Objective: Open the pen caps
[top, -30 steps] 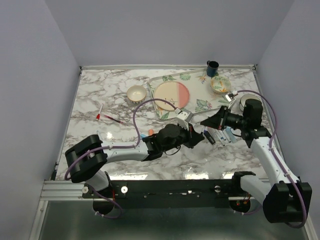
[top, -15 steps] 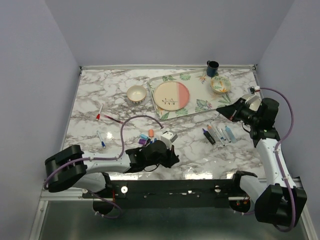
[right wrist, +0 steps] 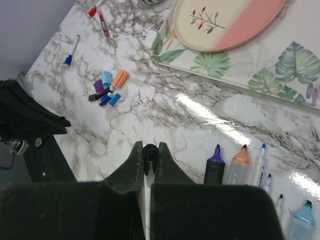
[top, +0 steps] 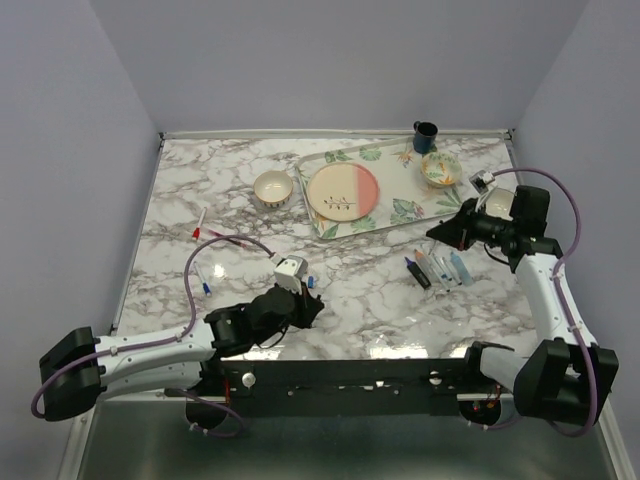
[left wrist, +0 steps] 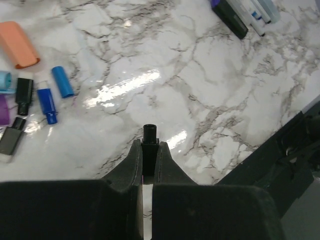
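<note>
The robot's right gripper will next lower the slim white pen to the row of uncapped pens, then put it down beside the blue-tipped pen.
My left gripper [left wrist: 150,145] is shut on a short black pen cap [left wrist: 150,134] just above the marble, near the table's front edge [top: 312,306]. To its left lie loose pen caps: orange [left wrist: 18,44], two blue [left wrist: 62,81], black [left wrist: 23,90] and purple; they also show in the right wrist view [right wrist: 107,87]. My right gripper [right wrist: 150,152] is shut on a black-ended pen [right wrist: 150,150], held in the air at the right [top: 437,232]. Below it several uncapped pens [top: 437,268] lie in a row, with a purple tip [right wrist: 215,167] and an orange tip [right wrist: 239,167].
A leaf-print tray [top: 400,210] holds a pink and cream plate [top: 343,192] and a small patterned bowl [top: 440,168]. A cream bowl [top: 272,187] and a dark mug [top: 425,135] stand at the back. A red pen [top: 215,237] and a blue pen [top: 203,280] lie at the left.
The grippers were together at the table's middle; they have parted. The left arm drew back to the near left by the caps, and the right arm swung to the right above the pens.
</note>
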You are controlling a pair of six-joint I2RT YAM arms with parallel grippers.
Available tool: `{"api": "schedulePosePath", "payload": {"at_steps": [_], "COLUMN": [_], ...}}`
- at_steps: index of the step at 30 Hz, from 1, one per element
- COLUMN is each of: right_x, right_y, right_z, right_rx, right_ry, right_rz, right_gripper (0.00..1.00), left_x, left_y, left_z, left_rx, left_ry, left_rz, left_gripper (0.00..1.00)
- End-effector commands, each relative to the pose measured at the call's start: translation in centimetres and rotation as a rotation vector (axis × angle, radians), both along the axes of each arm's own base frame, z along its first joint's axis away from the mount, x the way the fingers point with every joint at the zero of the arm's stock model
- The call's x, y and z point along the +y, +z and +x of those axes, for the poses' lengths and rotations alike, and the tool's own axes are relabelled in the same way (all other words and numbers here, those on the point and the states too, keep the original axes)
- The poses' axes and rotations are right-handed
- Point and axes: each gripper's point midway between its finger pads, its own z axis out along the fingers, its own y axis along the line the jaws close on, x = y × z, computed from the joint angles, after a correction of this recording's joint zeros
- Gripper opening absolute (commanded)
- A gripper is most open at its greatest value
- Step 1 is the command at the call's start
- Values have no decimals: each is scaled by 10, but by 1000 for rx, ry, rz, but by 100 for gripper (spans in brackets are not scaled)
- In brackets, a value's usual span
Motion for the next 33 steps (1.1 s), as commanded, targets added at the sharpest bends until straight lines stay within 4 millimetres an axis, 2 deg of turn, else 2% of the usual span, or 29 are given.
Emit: {"api": "schedulePosePath", "payload": {"at_steps": [1,3,4,5,9,13,16,25,33], "right_x": [-4,-10,-11,-14,-25,-32,-40,-57,-71], "right_y": [-12,-22,-34,-33,-57,-69,-80,-117,-149], "right_z": [-4,0,-2,1,5,8,10,14,14], "right_rx": [23,42,111,109,187,226,250,357,445], "right_ry": [64,62,66,69,56,41,19,-18,-41], "right_rz": [-60,-110,-114,-134,-203,-239,-284,-408,-557], "right_gripper": [1,1,0,1,1,1,1,4,7], "left_x": [44,61,66,72,105,131,140,136,136], "left_y": [-14,-16,-19,-19,-30,-48,-58,-73,-77], "left_z": [19,24,25,27,36,42,47,55,53], "left_rx": [18,25,39,48,91,144,174,219,232], "left_ry": [226,304,332,360,492,587,609,603,602], "left_rz": [50,60,54,48,63,96,121,157,141], "left_gripper": [0,0,0,0,0,10,11,22,38]}}
